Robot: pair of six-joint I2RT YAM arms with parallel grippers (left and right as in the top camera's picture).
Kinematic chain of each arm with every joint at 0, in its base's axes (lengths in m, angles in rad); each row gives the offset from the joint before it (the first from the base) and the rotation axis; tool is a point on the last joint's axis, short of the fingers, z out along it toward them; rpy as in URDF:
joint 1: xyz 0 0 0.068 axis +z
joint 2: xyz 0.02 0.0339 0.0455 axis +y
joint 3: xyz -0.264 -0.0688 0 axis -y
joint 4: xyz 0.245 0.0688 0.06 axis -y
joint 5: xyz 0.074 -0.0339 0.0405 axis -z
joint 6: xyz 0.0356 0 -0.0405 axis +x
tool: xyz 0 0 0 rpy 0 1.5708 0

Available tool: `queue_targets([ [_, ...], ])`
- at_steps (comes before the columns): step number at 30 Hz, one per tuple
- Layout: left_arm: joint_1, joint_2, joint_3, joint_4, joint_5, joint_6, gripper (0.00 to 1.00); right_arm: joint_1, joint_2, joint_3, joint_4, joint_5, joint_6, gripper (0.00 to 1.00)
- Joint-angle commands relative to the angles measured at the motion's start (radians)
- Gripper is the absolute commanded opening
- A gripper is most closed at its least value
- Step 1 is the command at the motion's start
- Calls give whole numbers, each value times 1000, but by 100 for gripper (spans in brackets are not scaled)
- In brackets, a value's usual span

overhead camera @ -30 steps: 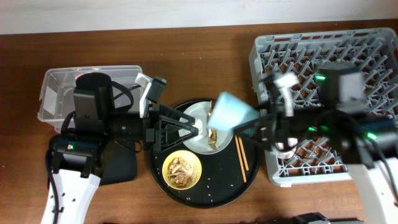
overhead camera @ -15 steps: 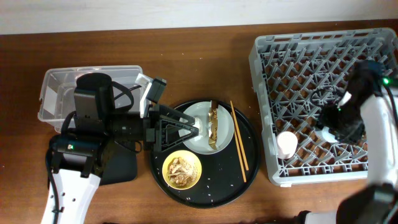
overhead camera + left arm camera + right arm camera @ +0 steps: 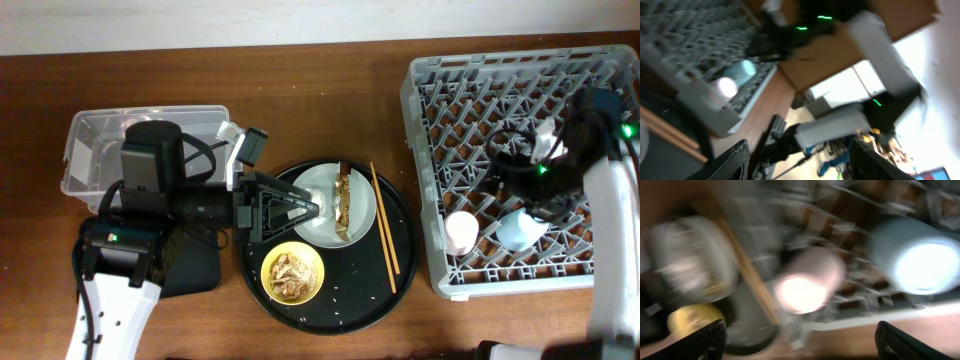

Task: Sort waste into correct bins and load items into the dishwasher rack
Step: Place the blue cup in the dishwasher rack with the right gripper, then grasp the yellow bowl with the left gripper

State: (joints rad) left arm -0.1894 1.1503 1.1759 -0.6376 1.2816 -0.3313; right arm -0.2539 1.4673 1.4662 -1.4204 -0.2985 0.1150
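Note:
The bare tray by the yellow bowl's rim that faces the chopsticks leaves room for a finger. I will next move my left gripper back from the plate and down onto that rim.
My left gripper [image 3: 312, 208] is open and empty, hovering over the left edge of the pale plate [image 3: 362, 203]; it also shows in the left wrist view [image 3: 805, 160]. A brown-gold wrapper strip [image 3: 343, 202] lies on the plate. The yellow bowl [image 3: 293, 273] holds brownish food scraps. The chopsticks [image 3: 385, 232] lie on the round tray. The pink cup [image 3: 460, 232] and the blue cup [image 3: 521, 230] lie in the grey dishwasher rack [image 3: 450, 90]. My right gripper [image 3: 522, 185] is open above the blue cup, empty [image 3: 800, 345]. A crumpled white tissue lies on the pale plate, just at the tips of my left gripper's fingers.
The round black tray [image 3: 345, 305] carries plate, bowl and chopsticks. The clear tub [image 3: 95, 150] stands at the far left. The shallow black tray [image 3: 195, 270] lies mostly under my left arm. The right wrist view is blurred; it shows both cups [image 3: 807, 282].
My right gripper carried the blue cup from above the round tray to the rack and let it go beside the pink cup. The left arm has not moved.

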Motion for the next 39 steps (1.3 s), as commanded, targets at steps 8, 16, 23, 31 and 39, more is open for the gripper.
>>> queue_targets([
  [8, -245, -20, -88, -575, -1131, 8, 63, 496, -298, 25, -3, 111, 241, 93],
  [16, -665, 222, -377, -98, -1267, -150, 53, 496, -172, 24, -45, 127, 261, 96],
  [23, -701, 455, -353, -4, -1271, -138, 31, 496, -142, 24, -50, 127, 261, 96],
  [31, -701, 455, -246, -36, -1304, -124, 38, 496, -142, 24, -50, 127, 259, 96],
  [39, -715, 535, -235, -56, -1319, -132, 33, 496, -142, 24, -50, 128, 256, 96],
])
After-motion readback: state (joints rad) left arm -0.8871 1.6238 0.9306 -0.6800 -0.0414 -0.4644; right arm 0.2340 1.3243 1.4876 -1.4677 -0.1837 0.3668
